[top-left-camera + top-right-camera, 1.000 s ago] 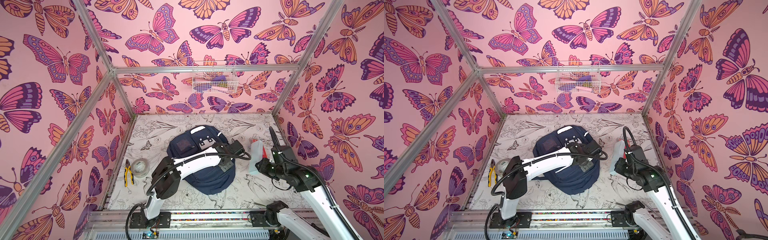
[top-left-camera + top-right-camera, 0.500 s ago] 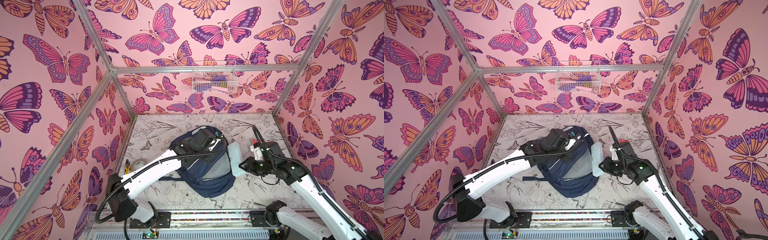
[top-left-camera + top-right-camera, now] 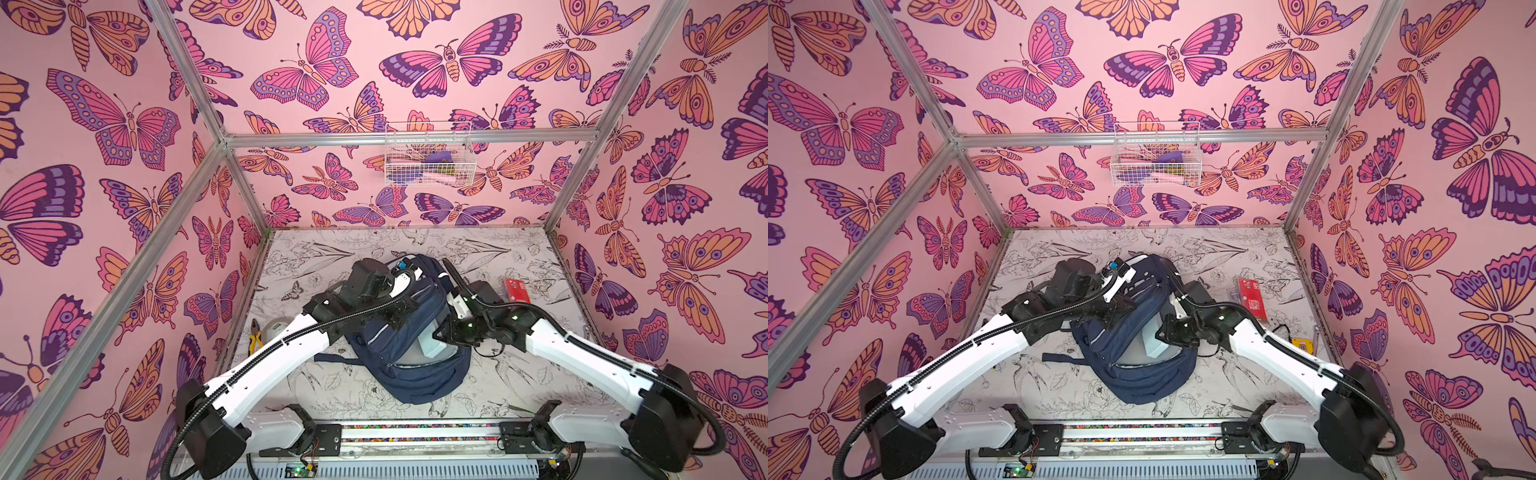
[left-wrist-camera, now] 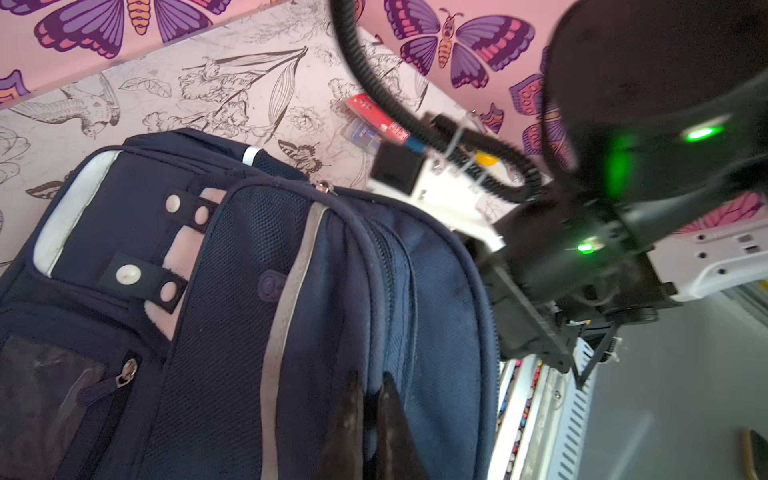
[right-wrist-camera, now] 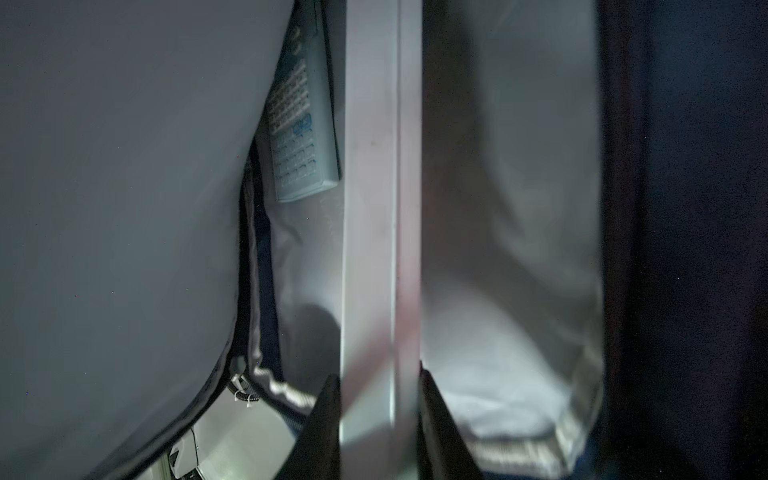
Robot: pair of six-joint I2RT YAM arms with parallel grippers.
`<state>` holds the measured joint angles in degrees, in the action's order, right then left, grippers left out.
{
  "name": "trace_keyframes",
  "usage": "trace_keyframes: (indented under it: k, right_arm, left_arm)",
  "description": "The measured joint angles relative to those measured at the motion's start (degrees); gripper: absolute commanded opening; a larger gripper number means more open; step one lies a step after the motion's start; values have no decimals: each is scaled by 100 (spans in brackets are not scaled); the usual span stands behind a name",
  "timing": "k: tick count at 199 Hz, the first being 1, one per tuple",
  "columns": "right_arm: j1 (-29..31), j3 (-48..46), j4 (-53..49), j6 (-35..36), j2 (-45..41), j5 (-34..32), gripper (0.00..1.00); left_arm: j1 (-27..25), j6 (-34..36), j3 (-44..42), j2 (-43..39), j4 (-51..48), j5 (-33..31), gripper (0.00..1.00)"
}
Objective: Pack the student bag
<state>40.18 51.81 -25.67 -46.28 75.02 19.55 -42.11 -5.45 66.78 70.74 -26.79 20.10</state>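
Observation:
The flat white box is only partly inside the bag's opening, so next my left gripper should keep the bag's flap raised, move slightly toward the bag's gaping compartment point(image 3: 414, 353) and release the fabric fold.
The student bag point(image 3: 415, 374) point(image 3: 1142, 382), a navy backpack with grey reflective stripes, lies mid-table with its main compartment gaping. My left gripper point(image 3: 399, 322) point(image 4: 370, 376) is shut on a fold of the bag's fabric point(image 4: 232, 291) beside the zipper and holds the flap up. My right gripper point(image 3: 440, 336) point(image 5: 378, 374) is shut on a flat white box point(image 3: 430, 347) point(image 5: 374, 208), which stands partly inside the opening. A grey calculator point(image 5: 301, 124) lies deeper in the grey-lined interior.
A red packet point(image 3: 516, 291) lies on the table right of the bag. Yellow-handled pliers point(image 3: 255, 338) and a tape roll point(image 3: 277, 326) sit at the left edge. There is a yellow tape measure point(image 3: 1302, 345) near the right wall. A wire basket point(image 3: 428, 153) hangs on the back wall.
My left gripper has taken hold of the bag's flap and raised it, opening the compartment. My right gripper has carried the white box leftward from beside the bag into the opening.

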Motion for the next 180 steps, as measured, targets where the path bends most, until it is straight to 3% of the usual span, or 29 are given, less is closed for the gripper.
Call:
trace_keyframes:
  k: [19, 33, 55, 76, 107, 180]
  right_arm:
    - [9, 103, 284, -37, 343, -31, 0]
    - [9, 216, 411, -44, 573, -92, 5]
    - [26, 356, 542, -37, 798, -227, 38]
    - [42, 411, 479, 13, 813, -505, 49]
    - [22, 461, 52, 166, 483, -1128, 52]
    - [-487, 247, -1095, 345, -1327, -2365, 51]
  left_arm:
    - [20, -105, -35, -31, 59, 205, 0]
    - [26, -155, -76, -31, 136, 299, 0]
    - [42, -229, -138, -35, 227, 352, 0]
    - [57, -293, -271, -68, 378, 372, 0]
    - [57, -413, -492, -87, 566, 411, 0]
    - [59, -627, -610, -55, 754, 551, 0]
